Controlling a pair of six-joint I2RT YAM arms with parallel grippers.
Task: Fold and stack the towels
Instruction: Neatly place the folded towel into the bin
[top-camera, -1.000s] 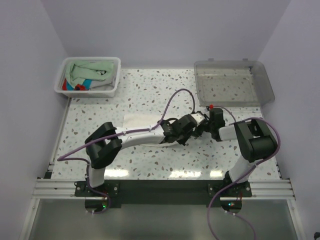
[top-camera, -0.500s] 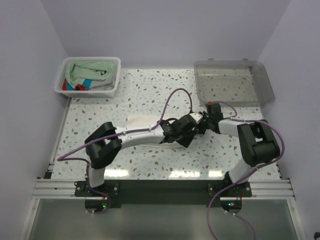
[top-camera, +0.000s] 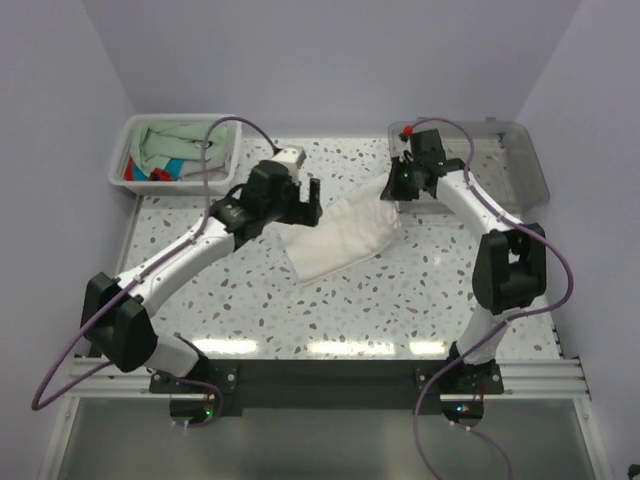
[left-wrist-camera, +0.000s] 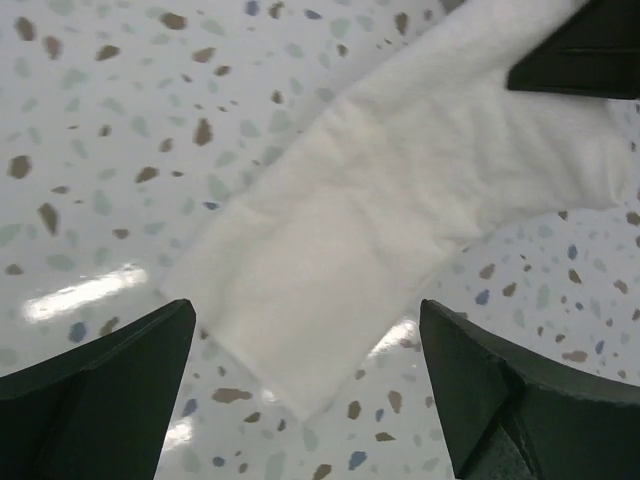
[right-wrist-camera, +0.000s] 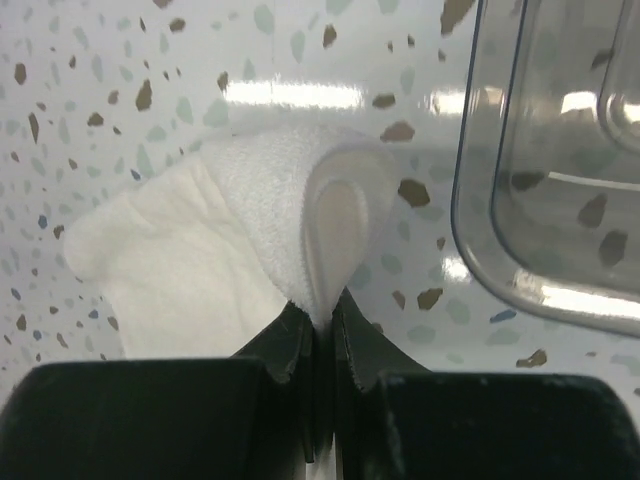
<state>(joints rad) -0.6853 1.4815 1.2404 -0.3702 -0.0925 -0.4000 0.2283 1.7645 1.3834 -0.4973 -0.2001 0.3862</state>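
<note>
Next I will lift the towel in my right gripper over the empty grey tray (right-wrist-camera: 575, 170), which lies to its right in the top view, then lower and release it.
A folded white towel (top-camera: 338, 238) lies slanted on the speckled table, its far right corner lifted. My right gripper (top-camera: 398, 182) is shut on that corner; in the right wrist view the jaws (right-wrist-camera: 322, 318) pinch a looped fold of the white towel (right-wrist-camera: 240, 230). My left gripper (top-camera: 303, 198) hovers at the towel's back left edge, open and holding nothing. In the left wrist view its fingers (left-wrist-camera: 100, 390) stand wide apart above the white towel (left-wrist-camera: 370, 230). A pale mint green towel (top-camera: 178, 138) and a turquoise-and-red towel (top-camera: 160, 170) sit crumpled in the basket.
The white slatted basket (top-camera: 180, 186) stands at the back left corner. A clear grey tray (top-camera: 460, 128) stands at the back right, its near wall (right-wrist-camera: 480, 150) just right of my right gripper. Purple cables loop over both arms.
The left gripper opened, let go of the white towel and drew back to the left. The right gripper shut on the towel's corner and pulled it toward the tray, dragging the towel right.
</note>
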